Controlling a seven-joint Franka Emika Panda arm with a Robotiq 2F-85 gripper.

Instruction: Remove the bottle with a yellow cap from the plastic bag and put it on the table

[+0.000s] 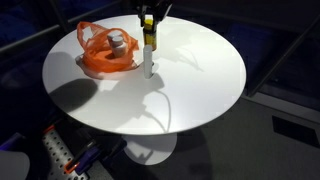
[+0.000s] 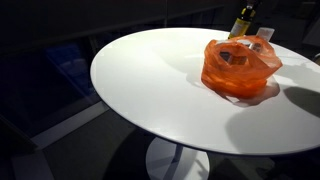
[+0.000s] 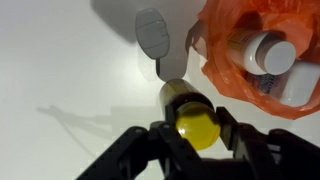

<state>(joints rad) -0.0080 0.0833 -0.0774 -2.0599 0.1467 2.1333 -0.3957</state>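
The bottle with the yellow cap [image 3: 195,125] is outside the bag, so next the robot's gripper should go down toward the bare tabletop below, beside the white bottle, and let go of the cap.
My gripper [image 3: 197,135] is shut on the neck of a dark bottle with a yellow cap [image 3: 195,125] and holds it upright. In an exterior view the bottle [image 1: 148,50] hangs under the gripper [image 1: 148,22] just right of the orange plastic bag [image 1: 105,52], outside it. Its lower end is at or just above the white round table [image 1: 200,80]; I cannot tell if it touches. In an exterior view the bottle [image 2: 243,22] shows behind the bag [image 2: 240,65]. The bag [image 3: 250,70] lies open beside the bottle.
Inside the bag lies a white-capped bottle [image 3: 272,52], also seen in an exterior view [image 1: 118,42]. The table [image 2: 150,90] stands on a single pedestal, with dark floor and surroundings around it. Some coloured gear lies on the floor [image 1: 60,155].
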